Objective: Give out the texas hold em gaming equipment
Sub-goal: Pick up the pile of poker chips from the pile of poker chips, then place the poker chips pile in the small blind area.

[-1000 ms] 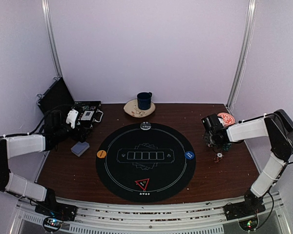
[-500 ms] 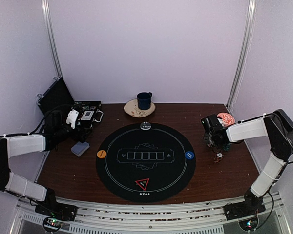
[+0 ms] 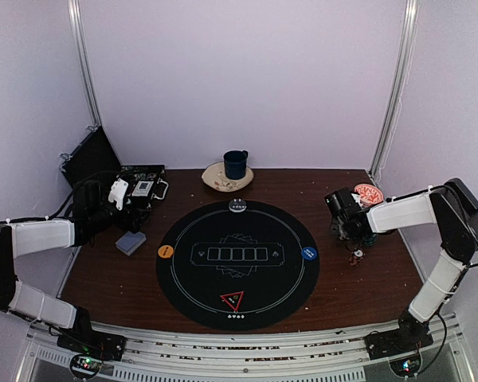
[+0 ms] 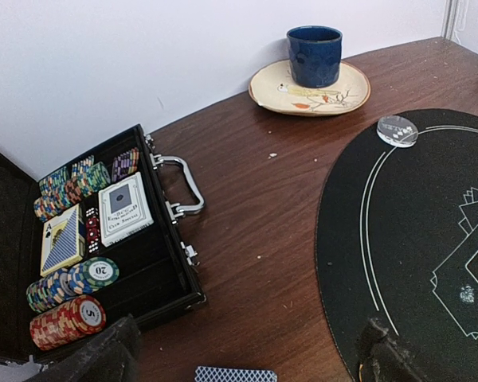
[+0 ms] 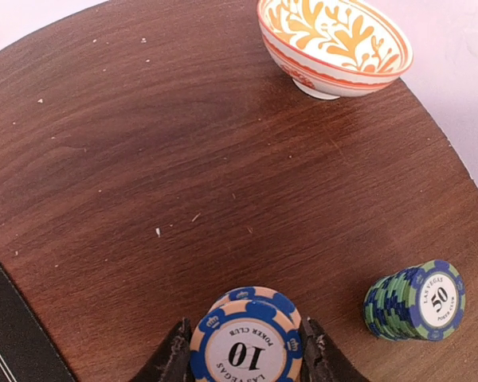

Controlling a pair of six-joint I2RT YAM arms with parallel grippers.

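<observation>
The robot's right gripper should go back onto the mat's rim by the blue disc next and let go there, because that rim is to the gripper's left in the top view.
My right gripper is shut on a small stack of orange-and-blue "10" poker chips, held just over the bare wood right of the black round mat. A green-and-blue "50" chip stack stands to its right. My left gripper is open and empty above the wood, with the blue-backed card deck just below it. The open black case holds chips and cards. Orange, blue and white button discs and the red triangle marker lie on the mat.
A dark blue mug stands on a cream plate at the back. A red-patterned small bowl sits near the right wall, beyond the chips. A stack of red chips stands by the right gripper.
My right gripper has shifted slightly to the left with the chip stack in it. The left arm has not moved.
</observation>
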